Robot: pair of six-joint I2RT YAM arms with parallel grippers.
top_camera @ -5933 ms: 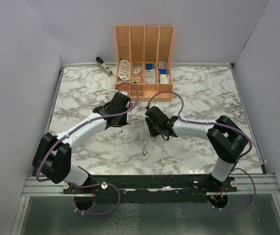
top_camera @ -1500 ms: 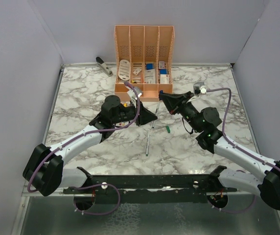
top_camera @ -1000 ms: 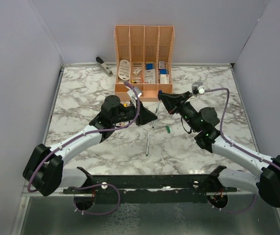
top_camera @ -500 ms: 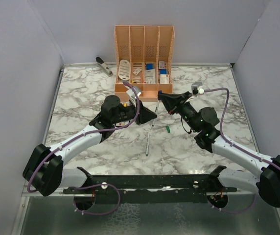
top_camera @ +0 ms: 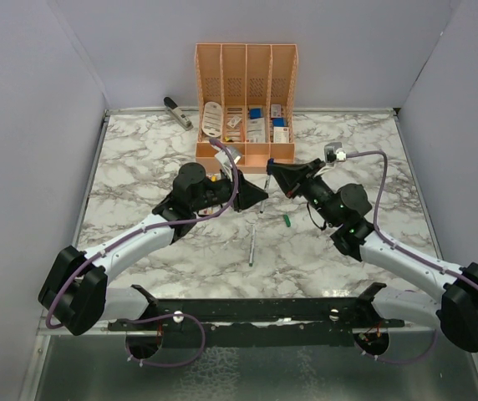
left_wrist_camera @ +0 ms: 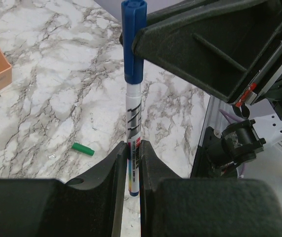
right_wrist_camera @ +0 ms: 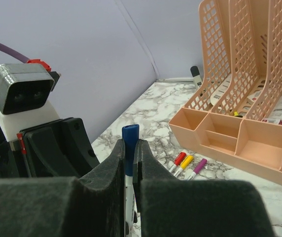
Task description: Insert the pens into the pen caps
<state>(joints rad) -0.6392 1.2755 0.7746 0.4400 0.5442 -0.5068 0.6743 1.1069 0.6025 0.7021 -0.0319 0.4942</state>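
Note:
My left gripper will next lower the capped pen leftward in the top view, tilting it flat to release on the bare marble below, beside the magenta pen.
A thin white pen stands upright between my two grippers. My left gripper is shut on its lower end. The blue cap sits over the pen's top end, and my right gripper is shut on that cap. In the top view the two grippers meet in front of the organizer, with the pen between them. A loose green cap and one uncapped pen lie on the table. Three pens capped red, yellow and magenta lie by the organizer.
A peach desk organizer with small items in it stands at the back centre. A thick black-capped marker lies at the back left. Grey walls close off three sides of the marble table.
Over the last second the right gripper edged slightly left and down toward the left gripper with the blue cap. The left gripper keeps the pen almost still.

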